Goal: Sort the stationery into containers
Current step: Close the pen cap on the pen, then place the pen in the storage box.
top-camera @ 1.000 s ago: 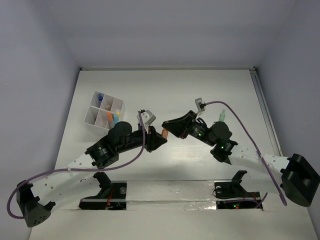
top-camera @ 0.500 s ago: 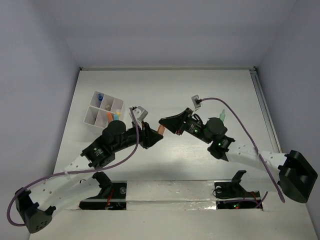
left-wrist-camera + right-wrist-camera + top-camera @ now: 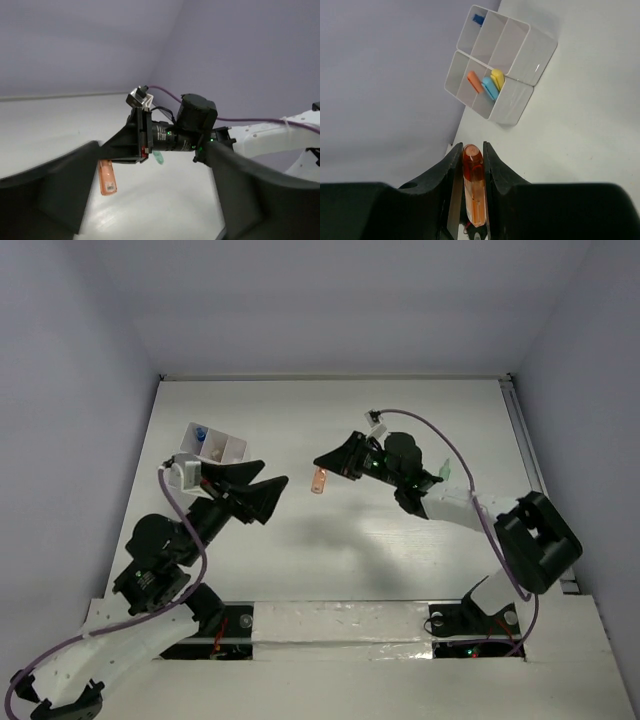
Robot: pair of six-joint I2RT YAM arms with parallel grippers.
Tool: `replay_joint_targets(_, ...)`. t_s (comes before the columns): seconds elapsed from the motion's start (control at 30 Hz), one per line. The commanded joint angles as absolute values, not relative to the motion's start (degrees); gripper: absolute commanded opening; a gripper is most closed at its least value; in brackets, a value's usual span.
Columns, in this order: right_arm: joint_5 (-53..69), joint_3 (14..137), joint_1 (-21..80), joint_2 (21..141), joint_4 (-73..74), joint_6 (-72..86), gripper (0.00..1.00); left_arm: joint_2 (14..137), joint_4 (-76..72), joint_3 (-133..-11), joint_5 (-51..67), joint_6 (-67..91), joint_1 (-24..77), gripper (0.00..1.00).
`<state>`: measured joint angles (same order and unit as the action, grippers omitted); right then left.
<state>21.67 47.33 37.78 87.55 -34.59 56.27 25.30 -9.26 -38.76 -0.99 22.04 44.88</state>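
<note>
The box's far-row section farthest from the blue item stands empty, so my right gripper moves outward and left in the top view over it next.
My right gripper (image 3: 322, 466) is shut on an orange marker-like pen (image 3: 318, 481), which hangs above the mid-table. In the right wrist view the orange pen (image 3: 473, 182) is pinched upright between both fingers. My left gripper (image 3: 270, 476) stands open and empty, a short way left of the pen. From the left wrist the orange pen (image 3: 107, 177) hangs beyond my spread fingers (image 3: 50, 190). The white divided box (image 3: 520, 55) holds blue and yellow items in one compartment, an orange item in the next and a blue item (image 3: 478, 19) in a far one. The box (image 3: 225, 445) is partly hidden by my left arm.
A green pen (image 3: 441, 470) lies on the table behind the right arm; the same green pen (image 3: 159, 157) shows under the right gripper from the left wrist. A purple cable (image 3: 420, 425) loops over the right arm. Walls close the table's back and sides.
My left gripper has opened, let go of the orange pen and drawn back left toward the box. The right gripper has kept the pen and brought it down and back.
</note>
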Motion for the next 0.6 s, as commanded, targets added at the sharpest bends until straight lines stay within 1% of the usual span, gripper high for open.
replay_joint_targets(0.0,24.8,57.1,37.4,93.7,-39.7,57.4,0.0,23.3,-4.0,-42.6,-8.5,19.4,44.7,0.96)
replay_joint_targets(0.03,24.8,58.9,37.4,95.4,-40.1,56.9,0.0,22.5,-2.7,-44.1,-9.0,18.3,44.7,0.99)
replay_joint_targets(0.1,23.4,62.9,38.1,98.8,-38.3,54.2,0.0,22.1,1.5,-45.8,-11.4,16.9,44.7,0.99)
replay_joint_targets(0.17,21.1,69.9,39.0,104.3,-36.7,51.3,0.0,21.4,4.4,-47.2,-13.2,14.9,44.7,0.99)
replay_joint_targets(0.27,18.1,79.7,40.4,112.4,-35.4,49.3,0.0,20.4,5.4,-46.6,-18.3,13.0,44.7,0.99)
replay_joint_targets(0.33,15.3,85.3,41.1,116.6,-33.8,47.9,0.0,19.8,5.3,-45.0,-19.2,12.6,44.7,0.99)
replay_joint_targets(0.37,14.3,91.0,41.7,120.6,-32.8,46.6,0.0,19.5,4.8,-44.4,-19.6,12.3,44.7,0.99)
replay_joint_targets(0.43,10.6,96.4,42.3,124.4,-30.2,44.7,0.0,19.3,5.2,-44.1,-20.4,11.9,44.7,0.99)
replay_joint_targets(0.47,9.3,101.5,43.1,128.1,-28.5,43.1,0.0,19.3,5.4,-43.9,-20.6,11.8,44.7,0.99)
replay_joint_targets(0.57,6.1,109.3,43.7,133.7,-26.1,41.1,0.0,19.1,5.3,-43.6,-20.4,11.7,44.2,0.99)
